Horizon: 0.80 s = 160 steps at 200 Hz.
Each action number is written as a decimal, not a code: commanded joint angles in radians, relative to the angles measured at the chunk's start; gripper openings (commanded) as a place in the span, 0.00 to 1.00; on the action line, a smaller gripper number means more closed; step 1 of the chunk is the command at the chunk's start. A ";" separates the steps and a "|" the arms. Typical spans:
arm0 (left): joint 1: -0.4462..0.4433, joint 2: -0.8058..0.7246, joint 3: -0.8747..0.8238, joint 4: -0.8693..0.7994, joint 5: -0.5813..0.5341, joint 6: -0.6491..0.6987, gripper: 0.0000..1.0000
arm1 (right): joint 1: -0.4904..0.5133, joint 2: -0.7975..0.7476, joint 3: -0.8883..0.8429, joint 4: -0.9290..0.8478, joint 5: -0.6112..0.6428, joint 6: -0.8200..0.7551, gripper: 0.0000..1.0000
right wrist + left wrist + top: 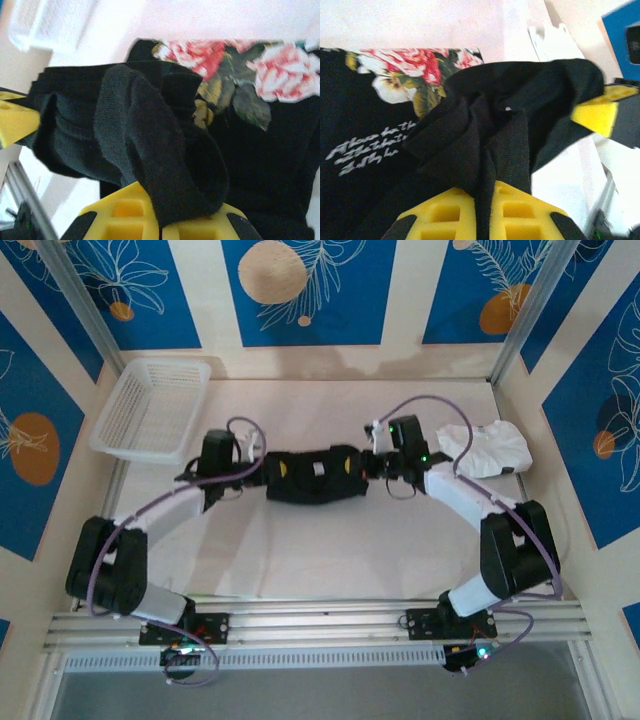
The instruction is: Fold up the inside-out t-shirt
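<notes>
The t-shirt already stretches between both grippers, so I need to lower this end of the t-shirt onto the rest of the t-shirt below with my left gripper and let go.
The t-shirt is stretched as a narrow black band between the two grippers at mid-table. My left gripper is shut on its left end; in the left wrist view a black fold runs down between the yellow fingers, with the pink-and-white flowers and white lettering showing at the left. My right gripper is shut on the right end; in the right wrist view a thick black fold drapes over the yellow fingers, roses behind. The other gripper's yellow finger shows at the right of the left wrist view.
A white mesh basket sits at the back left. A smaller white folded garment lies at the back right, just behind the right arm. Aluminium frame posts and patterned walls enclose the table.
</notes>
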 commanded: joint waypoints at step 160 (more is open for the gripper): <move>0.068 0.330 0.231 -0.282 -0.535 0.131 0.45 | 0.001 0.425 0.470 -0.447 0.355 -0.099 0.57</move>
